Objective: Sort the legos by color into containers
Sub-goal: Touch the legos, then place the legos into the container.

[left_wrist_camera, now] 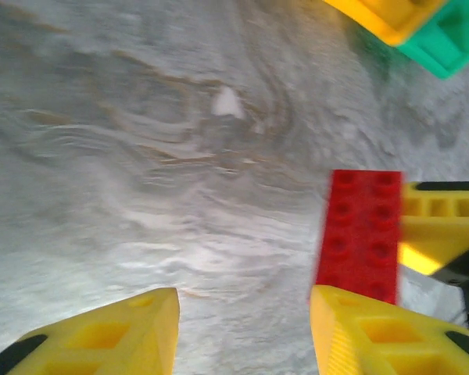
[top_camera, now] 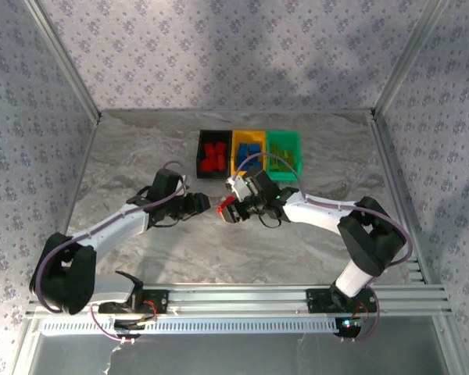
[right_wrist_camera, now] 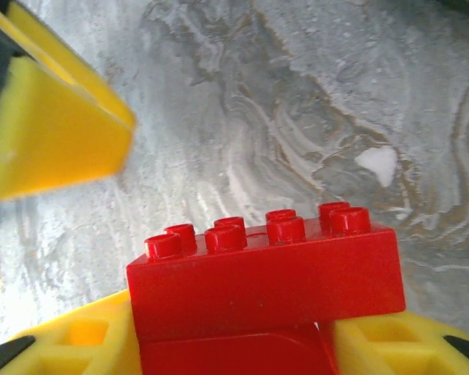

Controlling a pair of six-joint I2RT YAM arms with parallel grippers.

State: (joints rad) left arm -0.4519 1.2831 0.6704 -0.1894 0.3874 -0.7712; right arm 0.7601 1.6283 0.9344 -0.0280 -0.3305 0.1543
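My right gripper holds the red brick and will next lift it outward over the inside of the black bin (top_camera: 201,153) and let it go, because the bin already has red legos in it.
A red lego (top_camera: 226,209) hangs just above the table, below the bins, with my right gripper (top_camera: 231,208) shut on it. In the right wrist view this eight-stud brick (right_wrist_camera: 266,273) sits crosswise between the yellow fingers (right_wrist_camera: 78,344), and a second red piece shows under it. My left gripper (top_camera: 206,205) faces it from the left, open, with nothing between its fingers (left_wrist_camera: 133,328). The brick (left_wrist_camera: 358,234) stands just past the left gripper's right fingertip. The black bin (top_camera: 201,153) holds red legos, the orange-yellow bin (top_camera: 235,153) blue ones, the green bin (top_camera: 298,153) yellow-green ones.
The three bins stand in a row at the back centre of the marbled table (top_camera: 133,172). Corners of the orange-yellow bin (left_wrist_camera: 391,16) and the green bin (left_wrist_camera: 445,43) show at the top right of the left wrist view. Metal frame posts and patterned walls enclose the table.
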